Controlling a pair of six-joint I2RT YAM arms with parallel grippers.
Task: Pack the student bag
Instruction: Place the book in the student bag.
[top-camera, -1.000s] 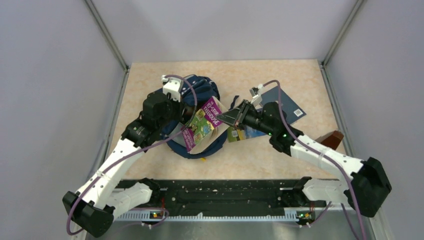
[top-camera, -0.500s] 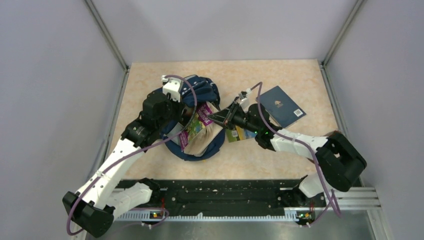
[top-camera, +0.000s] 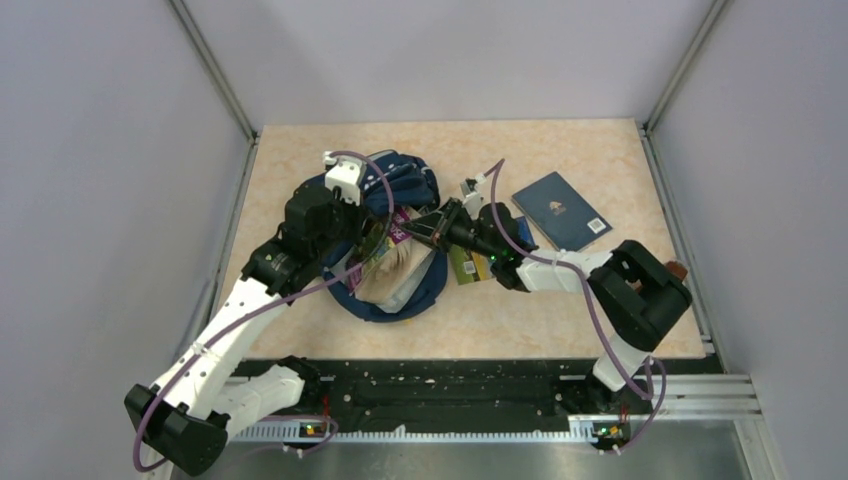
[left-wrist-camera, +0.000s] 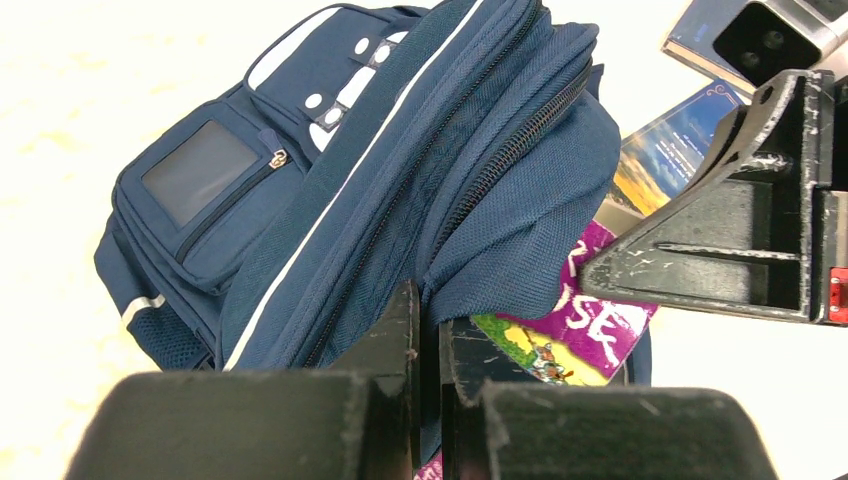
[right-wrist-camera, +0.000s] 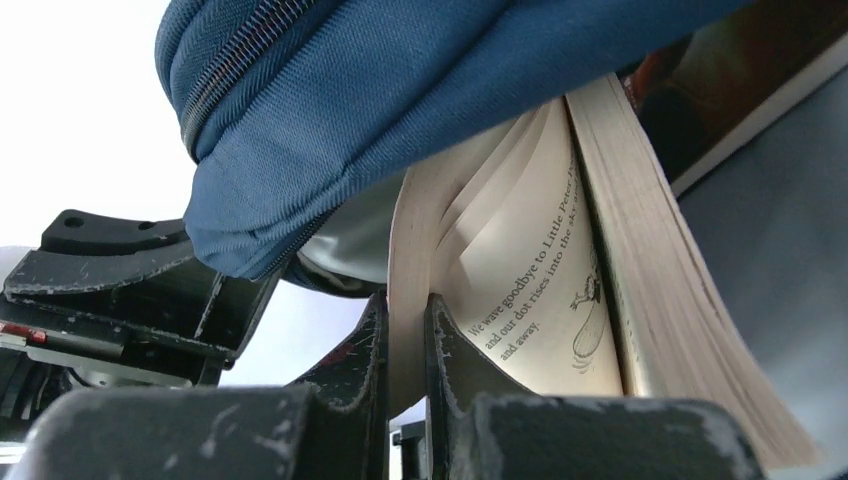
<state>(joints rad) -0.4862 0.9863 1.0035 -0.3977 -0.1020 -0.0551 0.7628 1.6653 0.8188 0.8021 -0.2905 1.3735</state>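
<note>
My right gripper next pushes outward under the lifted flap to get the purple-covered book deeper into the bag, since its cream pages still stick out.
The student bag, navy with thin pale stripes, lies left of the table's middle with its mouth toward the right. My left gripper is shut on the fabric edge of that mouth, holding it up; from above the left gripper sits over the bag's opening. A purple-covered book sticks into the opening under the lifted flap. My right gripper is shut on a bundle of the book's cream pages, with the bag's flap just above. From above the right gripper is at the bag's mouth.
A second colourful book lies just right of the bag, under the right arm. A navy book lies further right. A brown object shows at the table's right edge. The cell walls close in at the back and sides.
The right gripper has moved left with the purple book, pushing it deeper into the bag's mouth; its cover is now mostly hidden. The left gripper has held the flap in place.
</note>
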